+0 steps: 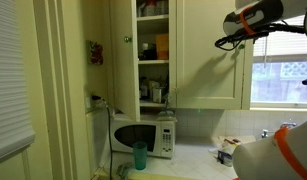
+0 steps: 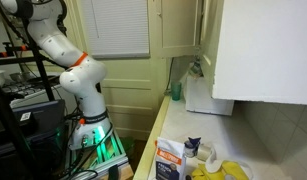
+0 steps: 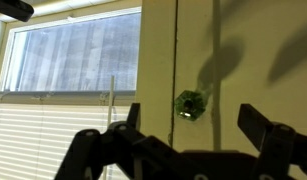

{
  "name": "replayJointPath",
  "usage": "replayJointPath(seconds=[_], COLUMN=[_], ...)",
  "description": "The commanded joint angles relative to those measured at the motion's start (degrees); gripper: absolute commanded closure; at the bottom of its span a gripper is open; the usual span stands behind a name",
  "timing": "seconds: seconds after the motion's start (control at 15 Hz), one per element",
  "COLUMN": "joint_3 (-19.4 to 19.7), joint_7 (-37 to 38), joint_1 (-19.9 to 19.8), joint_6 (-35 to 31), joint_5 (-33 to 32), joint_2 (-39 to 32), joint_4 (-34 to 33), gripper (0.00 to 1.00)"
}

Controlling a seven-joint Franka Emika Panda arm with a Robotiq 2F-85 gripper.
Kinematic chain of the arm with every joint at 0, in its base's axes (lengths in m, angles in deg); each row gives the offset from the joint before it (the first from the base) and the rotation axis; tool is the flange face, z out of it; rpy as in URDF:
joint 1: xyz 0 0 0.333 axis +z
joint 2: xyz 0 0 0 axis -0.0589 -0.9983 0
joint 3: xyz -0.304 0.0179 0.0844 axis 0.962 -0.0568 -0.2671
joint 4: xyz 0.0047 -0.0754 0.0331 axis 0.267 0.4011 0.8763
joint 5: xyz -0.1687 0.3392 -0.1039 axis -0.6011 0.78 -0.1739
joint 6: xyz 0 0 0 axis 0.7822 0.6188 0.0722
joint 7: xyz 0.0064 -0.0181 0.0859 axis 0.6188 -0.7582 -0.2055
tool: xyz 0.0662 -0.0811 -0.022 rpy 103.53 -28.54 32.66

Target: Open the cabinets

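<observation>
My gripper stays close in front of the shut door and will next draw its open fingers in around the green glass knob (image 3: pixel 189 104), because the knob is already between them.
The cabinets are cream-white wall cabinets. In an exterior view, one cabinet door (image 1: pixel 122 50) stands open, showing shelves of packages and jars (image 1: pixel 153 50). The neighbouring door (image 1: pixel 208 55) is shut. My gripper (image 1: pixel 229 42) hovers in front of that shut door, near its window-side edge. In the wrist view the gripper (image 3: pixel 193 125) is open and empty. A small green glass knob (image 3: pixel 189 104) on the cream door (image 3: pixel 253 50) sits between the two fingers, a little further off. The fingers are not touching it.
A white microwave (image 1: pixel 143 135) and a teal cup (image 1: pixel 140 155) stand on the counter under the open cabinet. A window with blinds (image 3: pixel 73 60) is beside the knob. A carton (image 2: pixel 171 160) and yellow items (image 2: pixel 218 170) lie on the counter. The robot base (image 2: pixel 88 110) stands by the counter.
</observation>
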Motion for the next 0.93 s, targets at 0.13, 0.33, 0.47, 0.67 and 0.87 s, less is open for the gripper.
replayJointPath(seconds=[0.13,0.33,0.47,0.67,0.87], joint_3=[1.8,3.0,3.8,4.9,5.4], joint_7=[-4.6,-6.6,-8.0,-9.0,-9.6], joint_1=[1.6,2.7,3.4,4.4,4.9], joint_6=[0.0,-0.8,-1.7,-4.4,-6.3], joint_5=[2.9,3.8,4.3,4.7,5.3], joint_2=[-0.4,-0.8,-1.0,-1.2,-1.4], joint_4=[-0.6,-0.6,-0.3,0.1,0.2], gripper=[0.00,0.00,0.00,0.00,0.26])
